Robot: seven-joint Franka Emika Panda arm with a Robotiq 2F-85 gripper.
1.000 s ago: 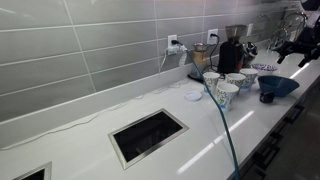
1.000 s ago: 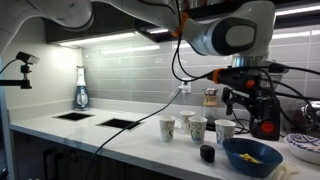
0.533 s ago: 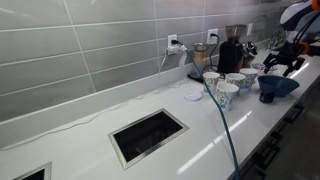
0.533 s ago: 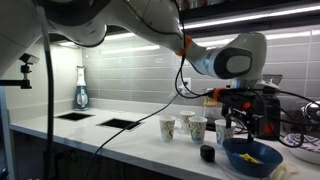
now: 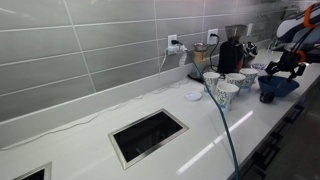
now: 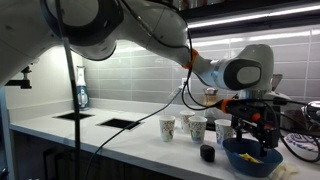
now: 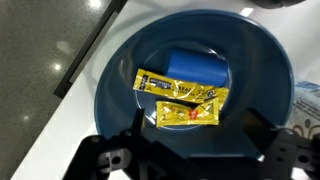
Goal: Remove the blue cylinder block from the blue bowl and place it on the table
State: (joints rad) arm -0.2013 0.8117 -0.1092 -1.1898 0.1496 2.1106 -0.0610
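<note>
My open gripper goes down into the bowl next, past the yellow sachets onto the blue cylinder block (image 7: pixel 197 67), since it lies below my gripper and beyond those sachets.
The blue bowl (image 7: pixel 205 80) fills the wrist view. The blue cylinder block (image 7: pixel 197 67) lies in it, beside two yellow sachets (image 7: pixel 185 100). My gripper (image 7: pixel 195 152) is open, its dark fingers at the lower corners, above the bowl's near side and touching nothing. In both exterior views the gripper (image 5: pixel 283 66) (image 6: pixel 250 136) hangs just over the bowl (image 5: pixel 278 88) (image 6: pixel 251 159) on the white table (image 5: pixel 80 140). The block is hidden by the bowl's rim in the first exterior view, but a bit of it shows in the second.
Several white patterned cups (image 6: pixel 197 129) (image 5: pixel 226 92) stand next to the bowl. A small dark object (image 6: pixel 207 153) sits on the table by the bowl. A coffee grinder (image 5: pixel 230 55) stands at the wall. A metal-rimmed cut-out (image 5: pixel 148 135) lies in the table.
The gripper has moved in over the blue bowl and come down closer to it. The bowl and cups have not moved.
</note>
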